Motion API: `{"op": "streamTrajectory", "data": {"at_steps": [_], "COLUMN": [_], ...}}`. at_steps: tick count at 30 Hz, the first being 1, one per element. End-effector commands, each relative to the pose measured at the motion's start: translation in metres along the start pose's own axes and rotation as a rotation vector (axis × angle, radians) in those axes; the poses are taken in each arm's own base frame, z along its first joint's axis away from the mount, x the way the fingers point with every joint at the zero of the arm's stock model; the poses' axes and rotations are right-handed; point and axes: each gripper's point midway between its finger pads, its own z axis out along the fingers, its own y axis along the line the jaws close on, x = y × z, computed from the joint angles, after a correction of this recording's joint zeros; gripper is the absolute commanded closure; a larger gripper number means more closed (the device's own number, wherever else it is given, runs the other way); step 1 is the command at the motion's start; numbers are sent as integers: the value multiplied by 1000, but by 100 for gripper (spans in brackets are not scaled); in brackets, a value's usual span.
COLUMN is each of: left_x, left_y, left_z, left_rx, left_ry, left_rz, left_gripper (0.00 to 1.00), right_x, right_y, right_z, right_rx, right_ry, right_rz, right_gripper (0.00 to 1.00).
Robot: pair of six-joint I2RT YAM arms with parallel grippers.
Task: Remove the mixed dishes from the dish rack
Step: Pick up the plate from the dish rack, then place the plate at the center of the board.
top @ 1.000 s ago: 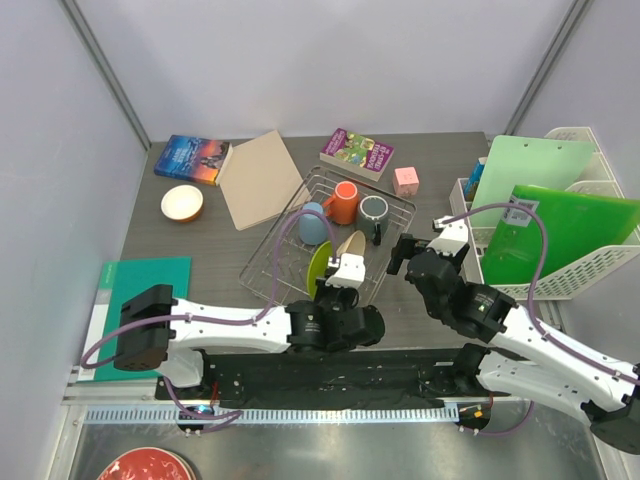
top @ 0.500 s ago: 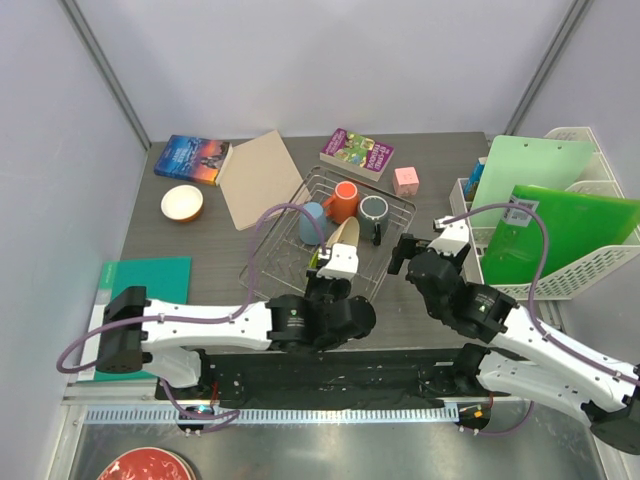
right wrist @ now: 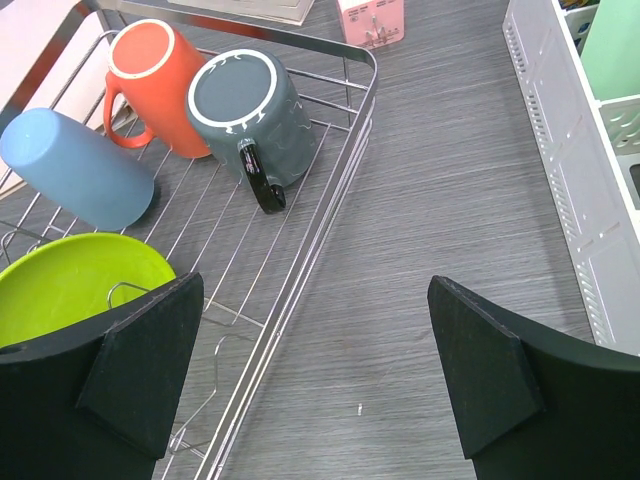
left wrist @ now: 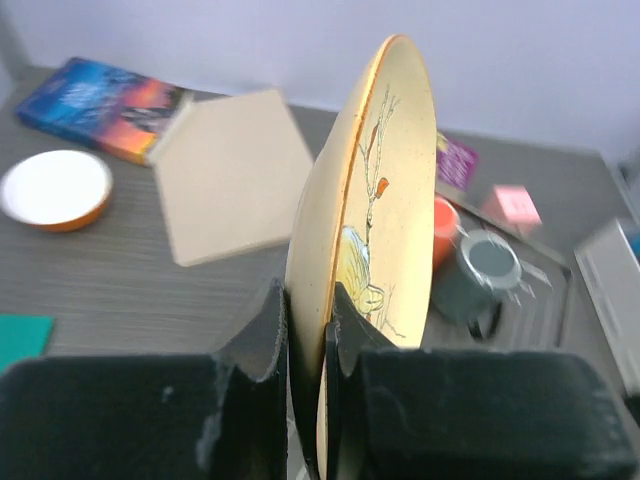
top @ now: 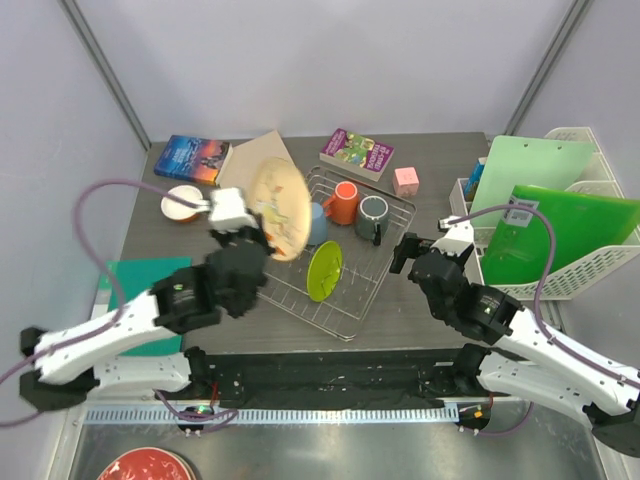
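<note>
The beige plate (top: 280, 208) goes outward and down over the tan board (top: 250, 160) next, where my left gripper turns and releases it, since the board's top is bare.
My left gripper (top: 256, 238) (left wrist: 308, 300) is shut on the lower rim of the beige plate (top: 280, 208) (left wrist: 385, 180). It holds the plate on edge in the air over the left end of the dish rack (top: 383, 272) (right wrist: 330, 220). In the rack stand a lime green plate (top: 325, 270) (right wrist: 70, 285), a light blue mug (top: 318, 222) (right wrist: 75, 170), an orange mug (top: 344, 202) (right wrist: 155, 85) and a dark grey mug (top: 373, 215) (right wrist: 250, 115). A small white bowl (top: 182, 203) (left wrist: 55, 187) sits on the table at the left. My right gripper (top: 423, 252) (right wrist: 315, 370) hangs open over bare table beside the rack's right edge.
A tan board (top: 255, 185) and a blue book (top: 192, 158) lie at the back left. A purple book (top: 357, 153) and a pink block (top: 406, 180) lie behind the rack. A white basket (top: 575, 280) with green boards stands right. A teal mat (top: 140, 275) lies left; a red bowl (top: 145, 468) sits below the table edge.
The left arm has lifted the beige plate out of the rack and swung it up and to the left. The right arm has not moved.
</note>
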Motion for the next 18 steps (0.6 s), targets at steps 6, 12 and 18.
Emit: {"op": "streamTrajectory", "data": {"at_steps": [6,12,18], "left_x": [-79,-51,-34], "left_y": [124,149,176], "left_z": [27,76,133], "left_rx": [-248,-292,-217], "left_ry": [-90,20,97], "left_rz": [-324,-426,-663], "left_gripper": [100,100,100], "right_x": [-14,-15,-20], "right_y": [14,17,14], "right_z": [-2,-2,-6], "right_rx": [-44,-61,-72], "right_ry": [-24,-26,-44], "right_rz": [58,60,55], "right_gripper": [2,2,2]}}
